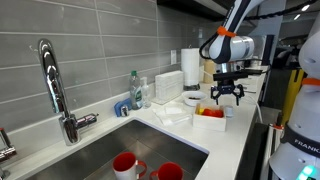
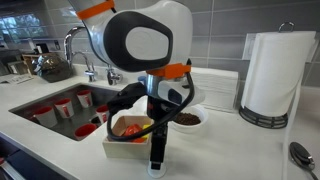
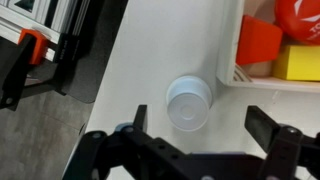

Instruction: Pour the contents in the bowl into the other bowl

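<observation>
My gripper lowers around the sides of the small round white cup [image 3: 188,102] next and closes there, because the cup stands below between the open fingers.
The white bowl [image 2: 187,118] with brownish contents sits on the counter behind my arm in an exterior view. Beside it stands a squarish light-walled box [image 2: 115,148] holding red and yellow pieces, which shows at the top right of the wrist view [image 3: 232,60]. My gripper [image 3: 200,118] hangs open above the counter's front strip, next to that squarish box. Straight below it stands a small round white cup [image 3: 188,102]. Nothing is between the fingers [image 3: 140,116]. Both exterior views show the gripper [image 1: 226,97] [image 2: 148,138] pointing down.
A sink [image 1: 100,145] with red mugs [image 1: 125,163] and a faucet [image 1: 55,85] lies along the counter. A paper towel roll [image 2: 275,70], a soap bottle [image 1: 135,90] and a spoon [image 2: 300,155] stand around. The counter edge [image 3: 105,90] drops off just beside the cup.
</observation>
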Robot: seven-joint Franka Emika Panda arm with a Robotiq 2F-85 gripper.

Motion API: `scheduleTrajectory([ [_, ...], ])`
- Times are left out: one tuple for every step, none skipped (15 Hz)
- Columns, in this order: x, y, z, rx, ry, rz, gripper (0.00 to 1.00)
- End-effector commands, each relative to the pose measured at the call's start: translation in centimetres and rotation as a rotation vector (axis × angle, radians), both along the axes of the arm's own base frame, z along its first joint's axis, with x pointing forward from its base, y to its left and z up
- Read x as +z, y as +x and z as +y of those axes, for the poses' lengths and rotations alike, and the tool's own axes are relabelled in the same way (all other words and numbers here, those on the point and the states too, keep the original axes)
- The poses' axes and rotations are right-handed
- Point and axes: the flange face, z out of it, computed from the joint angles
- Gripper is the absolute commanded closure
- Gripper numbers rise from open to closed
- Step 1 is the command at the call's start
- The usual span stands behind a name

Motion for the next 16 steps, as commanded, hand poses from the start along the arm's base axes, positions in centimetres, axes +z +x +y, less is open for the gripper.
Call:
scheduleTrajectory([
  [-0.2,-0.3,-0.3,-0.018,-0.015,0.017,0.0],
  [-0.4,-0.4,-0.3,-0.022,-0.011,0.022,0.0],
  [-0.5,-0.5,-0.3,-0.024,-0.01,0.026,0.0],
  [-0.7,-0.6,-0.3,-0.027,-0.011,0.028,0.0],
  [-0.9,-0.6,-0.4,-0.029,-0.014,0.029,0.02],
  [-1.0,-0.6,-0.4,-0.037,-0.018,0.027,0.27],
  [-1.2,-0.5,-0.5,-0.045,-0.022,0.021,0.27],
  [-1.3,-0.4,-0.4,-0.051,-0.028,0.015,0.32],
  [-1.4,-0.3,-0.5,-0.056,-0.032,0.012,0.4],
  [-1.6,-0.3,-0.5,-0.063,-0.035,0.005,0.49],
  [-1.7,-0.2,-0.5,-0.068,-0.039,0.0,0.59],
  [-1.9,-0.2,-0.6,-0.07,-0.042,-0.004,0.66],
  [-2.0,-0.2,-0.6,-0.074,-0.043,-0.007,0.77],
  [-2.0,-0.1,-0.6,-0.078,-0.043,-0.011,0.84],
  [-1.8,-0.1,-0.6,-0.08,-0.039,-0.014,0.91],
  [-1.2,-0.1,-0.7,-0.083,-0.031,-0.019,0.92],
])
